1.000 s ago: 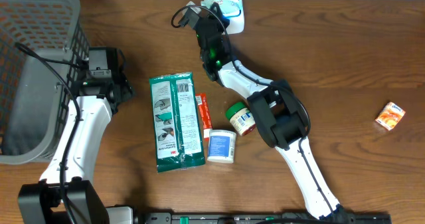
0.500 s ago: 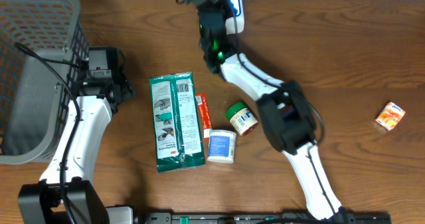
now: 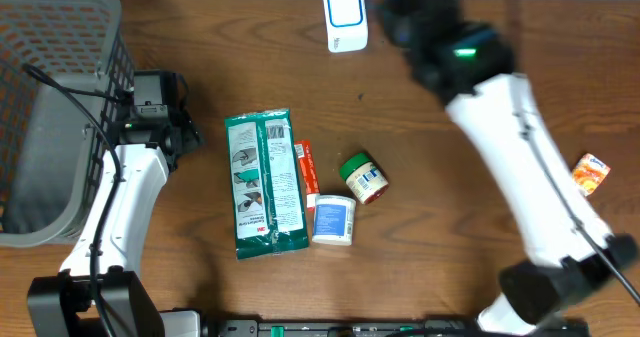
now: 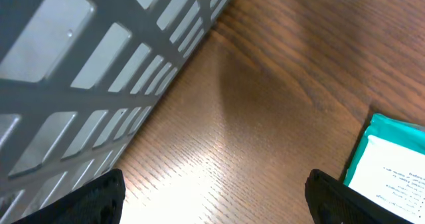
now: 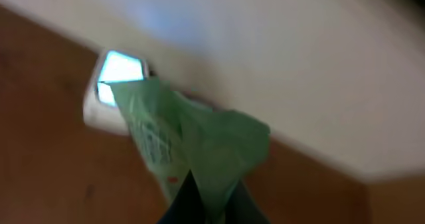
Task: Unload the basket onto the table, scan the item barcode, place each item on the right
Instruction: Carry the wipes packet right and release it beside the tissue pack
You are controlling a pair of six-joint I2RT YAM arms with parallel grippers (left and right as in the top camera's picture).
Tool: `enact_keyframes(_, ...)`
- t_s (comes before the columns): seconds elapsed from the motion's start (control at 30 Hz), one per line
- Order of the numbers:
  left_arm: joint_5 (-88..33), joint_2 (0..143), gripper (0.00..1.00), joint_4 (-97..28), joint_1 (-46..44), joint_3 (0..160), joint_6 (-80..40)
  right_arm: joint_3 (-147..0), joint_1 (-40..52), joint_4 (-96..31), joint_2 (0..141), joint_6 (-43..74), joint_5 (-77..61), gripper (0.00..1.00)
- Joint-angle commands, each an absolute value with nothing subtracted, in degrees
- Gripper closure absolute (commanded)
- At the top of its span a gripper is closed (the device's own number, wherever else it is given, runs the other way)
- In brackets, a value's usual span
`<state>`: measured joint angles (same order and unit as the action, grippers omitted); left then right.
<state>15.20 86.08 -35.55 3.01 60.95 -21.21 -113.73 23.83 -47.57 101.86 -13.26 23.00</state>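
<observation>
I should swing my right gripper right in the overhead view and down beside the orange packet to release the green one.
A small pale green packet (image 5: 192,137) is pinched in my right gripper (image 5: 209,197), whose dark fingers are shut on its lower end. The picture is blurred by motion. Behind the packet, up and to the left, the white scanner (image 5: 116,84) shows its lit blue window. From overhead the scanner (image 3: 345,17) stands at the table's far edge, and my right gripper (image 3: 400,2) is a dark blur just right of it; the packet does not show there. My left gripper (image 4: 212,207) is open over bare wood beside the basket (image 4: 80,84).
A grey mesh basket (image 3: 50,107) fills the far left. Mid-table lie a large green pack (image 3: 265,182), a red tube (image 3: 305,167), a white tub (image 3: 333,220) and a green-lidded jar (image 3: 362,177). An orange packet (image 3: 588,174) lies at the right edge.
My right arm has swung from over the scanner to the right, still gripping the green packet. The scanner's face now shows. My left arm has not moved.
</observation>
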Motion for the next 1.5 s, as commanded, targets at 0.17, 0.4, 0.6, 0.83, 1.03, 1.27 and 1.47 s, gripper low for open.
enact_keyframes(0.17, 15.92, 86.5, 0.14, -35.57, 3.2, 60.2, -21.54, -111.2, 6.98, -72.4, 101.91, -6.96, 10.83, 0.99)
enact_keyframes(0.4, 15.92, 86.5, 0.14, -35.57, 3.2, 60.2, -21.56, -96.18, -2.44, -64.55, 104.07, -4.75, 11.33, 0.99)
enact_keyframes(0.6, 15.92, 86.5, 0.14, -35.57, 3.2, 60.2, -21.56, -83.0, -7.9, -52.12, 105.16, -4.75, 11.33, 0.99)
enact_keyframes(0.83, 15.92, 86.5, 0.14, -35.57, 3.2, 60.2, -21.56, -74.02, -10.87, -42.54, 105.16, -4.75, 11.44, 0.85)
enact_keyframes(1.03, 15.92, 86.5, 0.14, -35.57, 3.2, 60.2, -21.56, -72.71, -11.97, -39.4, 105.1, -4.73, 14.04, 0.01)
enact_keyframes(1.27, 15.92, 86.5, 0.14, -35.57, 3.2, 60.2, -21.56, -76.58, -11.79, -42.26, 103.57, -4.75, 15.35, 0.01)
enact_keyframes(1.47, 15.92, 86.5, 0.14, -35.57, 3.2, 60.2, -21.56, -76.99, -11.79, -48.01, 101.49, -4.73, 14.9, 0.01)
